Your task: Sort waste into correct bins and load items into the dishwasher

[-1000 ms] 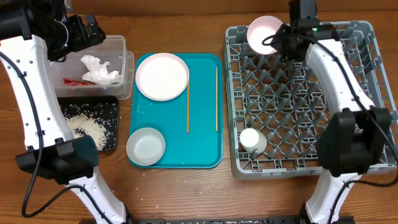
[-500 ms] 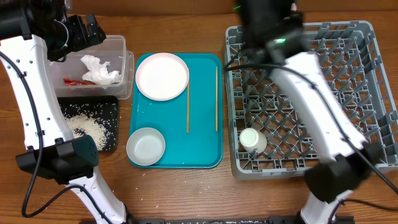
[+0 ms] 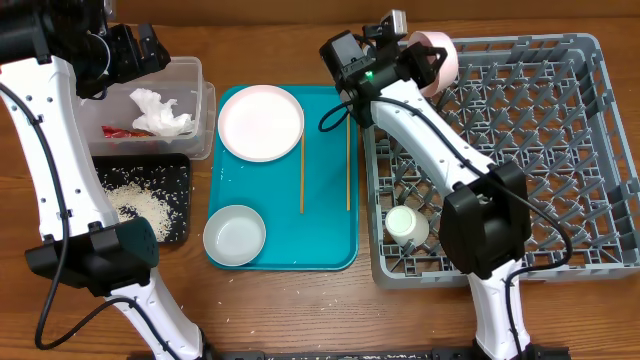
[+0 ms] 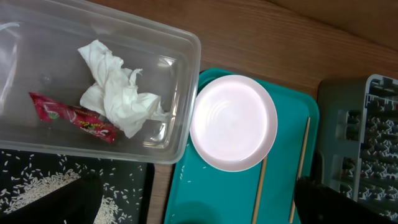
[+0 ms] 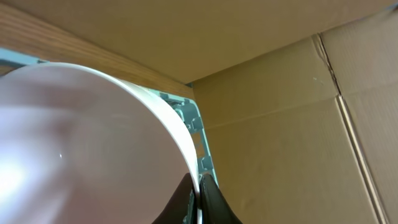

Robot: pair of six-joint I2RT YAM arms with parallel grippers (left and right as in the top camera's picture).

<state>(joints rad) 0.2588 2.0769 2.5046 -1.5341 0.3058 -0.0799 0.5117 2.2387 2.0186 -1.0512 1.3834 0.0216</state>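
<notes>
The bowl still hangs high, so its rim goes down next with my right gripper toward the rack's far corner below, beside the teal tray, for release there.
My right gripper (image 3: 417,55) is shut on the rim of a pink bowl (image 3: 437,62), holding it tipped on edge over the back-left corner of the grey dish rack (image 3: 520,160). The right wrist view shows both fingers (image 5: 214,198) pinching the bowl's rim (image 5: 81,143). A small white cup (image 3: 407,225) lies in the rack's front left. My left gripper (image 3: 150,48) is open and empty above the clear tub (image 3: 195,75), which holds crumpled tissue (image 3: 160,112) and a red wrapper (image 3: 120,131). The black tray (image 3: 178,170) holds rice (image 3: 140,205).
A teal serving tray (image 3: 325,230) between the bins and the rack carries a flat white plate (image 3: 261,122), a white bowl (image 3: 235,235) and two chopsticks (image 3: 302,175) (image 3: 348,160). A few rice grains lie on the wooden table (image 3: 300,300) in front. Cardboard stands behind the rack.
My right arm has swung across the rack's back-left part, and the bowl it holds has turned from face-up to on edge. The left arm has not moved.
</notes>
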